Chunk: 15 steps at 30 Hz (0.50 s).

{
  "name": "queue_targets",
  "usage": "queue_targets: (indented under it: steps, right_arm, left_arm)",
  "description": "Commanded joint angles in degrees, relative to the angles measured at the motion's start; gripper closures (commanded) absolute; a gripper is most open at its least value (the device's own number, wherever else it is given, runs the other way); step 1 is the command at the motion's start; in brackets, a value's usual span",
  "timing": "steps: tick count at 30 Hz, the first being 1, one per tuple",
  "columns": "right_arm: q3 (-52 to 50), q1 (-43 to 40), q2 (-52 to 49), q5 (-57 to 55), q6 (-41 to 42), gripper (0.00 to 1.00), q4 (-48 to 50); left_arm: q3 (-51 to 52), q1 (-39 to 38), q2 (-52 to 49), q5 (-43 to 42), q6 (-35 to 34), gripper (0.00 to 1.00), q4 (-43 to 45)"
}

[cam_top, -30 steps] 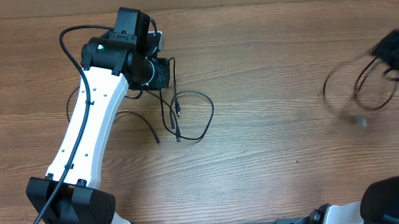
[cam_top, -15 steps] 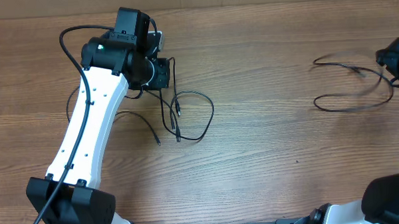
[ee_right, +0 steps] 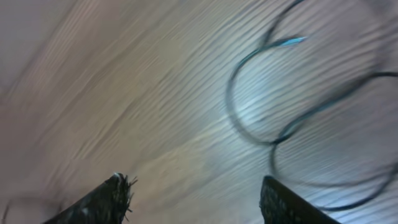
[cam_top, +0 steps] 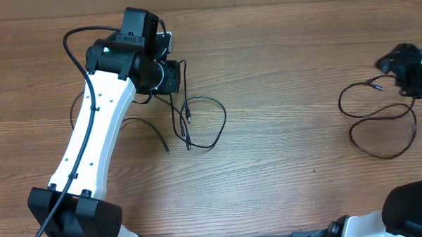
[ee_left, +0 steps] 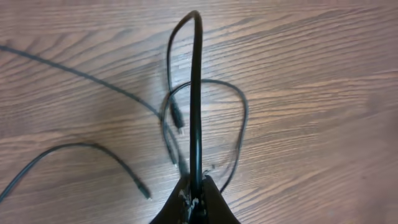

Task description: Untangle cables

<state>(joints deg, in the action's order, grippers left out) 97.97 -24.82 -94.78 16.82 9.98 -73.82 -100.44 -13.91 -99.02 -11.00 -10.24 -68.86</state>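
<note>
The left gripper swings to the right in the overhead view next and releases the thin black cable, since bare wooden table lies that way from it.
My left gripper [cam_top: 173,79] hangs over the table's left side, shut on a thin black cable [ee_left: 196,93] that rises straight out of its jaws in the left wrist view. Below it more cables lie in overlapping loops [cam_top: 225,116], with small plug ends [ee_left: 177,118] inside them. A separate cord [ee_left: 93,148] curves off to the left and ends in a plug [cam_top: 166,149]. At the far right my right gripper [cam_top: 399,66] is open with nothing between its fingers [ee_right: 115,199]. Just beside it a loose cable [cam_top: 341,103] lies on the wood in two loops [ee_right: 249,118].
The white left arm [cam_top: 92,137] runs from the front-left corner up to the cable pile, with its own thicker black wire [cam_top: 71,53] arching beside it. The right arm's base [cam_top: 411,210] sits at the front right. Bare wooden table [cam_top: 289,130] separates the two cable groups.
My right gripper has opened and let go of the cable it was swinging. That cable has dropped and settled in loops on the table at the right. The left arm has not moved.
</note>
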Motion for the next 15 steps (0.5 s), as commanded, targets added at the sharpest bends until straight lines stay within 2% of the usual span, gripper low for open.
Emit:
queue_targets:
  steps: [1, 5, 10, 12, 15]
  right_arm:
    - [-0.1, 4.5, 0.2, 8.2, -6.8, 0.30, -2.1]
    - [-0.1, 9.7, 0.2, 8.2, -10.0, 0.26, -4.4]
    - [-0.1, 17.3, 0.2, 7.9, -10.5, 0.19, -6.1]
    - [-0.1, 19.4, 0.2, 7.7, -10.5, 0.19, -5.9]
    - [-0.2, 22.3, 0.2, 7.7, -10.5, 0.18, -5.7]
  left_arm:
    - [0.2, -0.9, 0.8, -10.3, 3.7, 0.96, 2.2]
    - [0.2, -2.4, 0.8, -24.2, 11.4, 0.96, 5.6]
    - [0.1, -2.9, 2.0, -33.0, 15.0, 0.96, 10.4]
    - [0.1, -2.4, 2.6, -30.1, 14.8, 0.91, 11.1]
    - [0.1, -1.7, 3.0, -21.8, 12.1, 0.72, 9.4]
